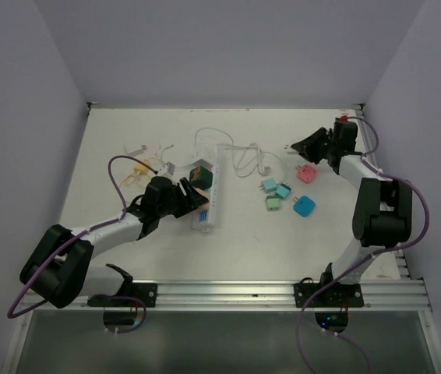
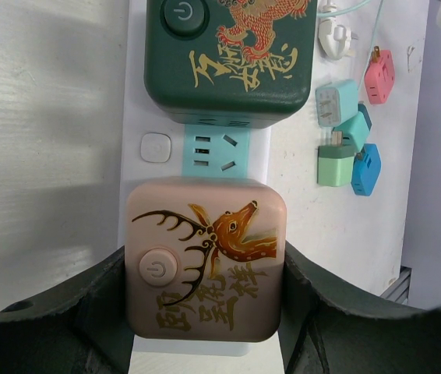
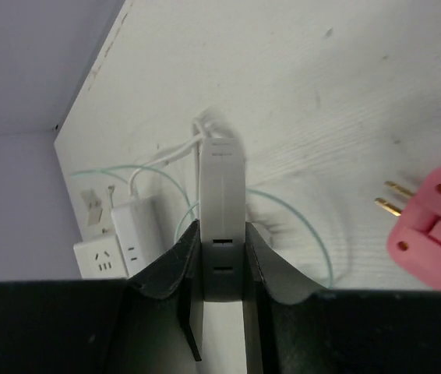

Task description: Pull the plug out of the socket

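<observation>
The narrow white adapter in my right gripper will next go down onto the clear table beside the loose pink plug, and I will release it there, because that bare spot is below.
The socket is a long white power strip lying left of the table's middle; one bare blue outlet shows in the left wrist view. A pale pink square plug with a deer drawing sits on the strip's near end. My left gripper is shut on the pink plug's two sides, seen from above at the left gripper. A dark green plug with a dragon sits farther along the strip. At the far right, my right gripper is shut on a narrow white adapter.
Small loose plugs lie right of the strip: pink, teal, green and blue. White cords coil behind them. Yellow and white bits lie at the far left. Walls enclose three sides.
</observation>
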Controlling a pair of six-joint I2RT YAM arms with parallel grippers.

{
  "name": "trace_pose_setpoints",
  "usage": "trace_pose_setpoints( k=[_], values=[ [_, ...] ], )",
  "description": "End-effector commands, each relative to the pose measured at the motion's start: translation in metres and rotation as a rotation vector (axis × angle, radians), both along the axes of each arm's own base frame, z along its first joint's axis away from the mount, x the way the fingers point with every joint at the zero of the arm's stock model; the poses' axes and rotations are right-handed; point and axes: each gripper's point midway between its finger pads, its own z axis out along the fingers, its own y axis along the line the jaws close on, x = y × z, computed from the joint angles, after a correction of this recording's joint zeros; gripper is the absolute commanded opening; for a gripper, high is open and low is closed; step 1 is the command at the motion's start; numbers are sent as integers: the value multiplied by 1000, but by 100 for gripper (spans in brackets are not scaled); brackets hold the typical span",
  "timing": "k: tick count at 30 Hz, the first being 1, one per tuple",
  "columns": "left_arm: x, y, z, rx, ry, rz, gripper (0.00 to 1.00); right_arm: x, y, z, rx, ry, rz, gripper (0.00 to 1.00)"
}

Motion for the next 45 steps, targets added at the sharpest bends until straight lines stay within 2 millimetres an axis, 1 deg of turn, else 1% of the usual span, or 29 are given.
trace_pose_setpoints(
  k=[1,2,3,4,5,6,7,9,12,15,16,17,20,24,25,26,28,30,32,34,35,37,38,40,41,42,43,44,45],
  values=[
    [-27,26,-51,131,159,24,10,15,-12,7,1,-64,31,0],
    [-27,25,-49,125,154,19,10,20,-19,-8,3,-37,23,0],
    [-27,24,-49,123,153,12,10,24,-20,-12,3,-34,26,0],
    [-28,23,-49,119,151,10,10,34,-21,-7,6,-52,33,0],
    [-27,23,-47,116,146,7,10,38,-21,-11,13,-46,34,0],
    [-28,22,-47,112,145,-1,10,43,-21,-24,26,-20,34,0],
    [-27,21,-45,110,137,-4,10,51,-19,-20,38,-37,47,0],
    [-27,20,-43,102,129,-10,10,63,-17,-27,68,-31,48,2],
    [-27,18,-42,98,125,-16,10,65,-16,-37,79,-9,53,7],
    [-26,17,-41,96,121,-22,10,61,-27,-47,11,28,24,24],
    [-25,17,-41,95,120,-22,10,59,-30,-47,-8,33,20,38],
    [-26,17,-41,95,119,-24,10,54,-35,-52,-42,62,10,44],
    [-25,16,-41,92,119,-30,10,43,-44,-50,-100,102,-12,63],
    [-23,14,-40,92,112,-38,10,30,-68,-41,-244,134,-72,77],
    [-22,13,-39,91,111,-40,10,26,-70,-39,-264,139,-77,79],
    [-21,12,-38,88,107,-43,10,20,-73,-30,-284,140,-83,82],
    [-19,9,-38,84,109,-49,10,11,-75,-24,-308,142,-96,84],
    [-15,6,-34,77,102,-55,10,0,-66,-11,-314,110,-72,84],
    [-11,2,-30,68,98,-60,10,-9,-42,-5,-294,81,-13,85],
    [-8,0,-29,64,96,-64,10,-27,-21,0,-266,63,33,85],
    [-4,-3,-25,59,87,-65,11,-33,4,4,-258,38,76,85],
    [-1,-5,-26,59,92,-67,10,-53,28,6,-252,19,129,85],
    [3,-8,-22,52,88,-68,10,-63,52,7,-249,4,188,85],
    [6,-11,-22,43,85,-70,10,-84,73,3,-243,11,244,85],
    [8,-12,-20,33,84,-68,10,-94,92,3,-222,8,281,86],
    [9,-13,-19,29,82,-65,10,-108,100,-7,-213,26,299,86],
    [11,-15,-20,25,80,-65,10,-116,116,0,-195,-6,330,86],
    [12,-16,-19,19,81,-62,10,-123,124,0,-168,-3,330,88],
    [13,-17,-20,19,84,-63,10,-135,130,-10,-156,17,347,90]
  ],
)
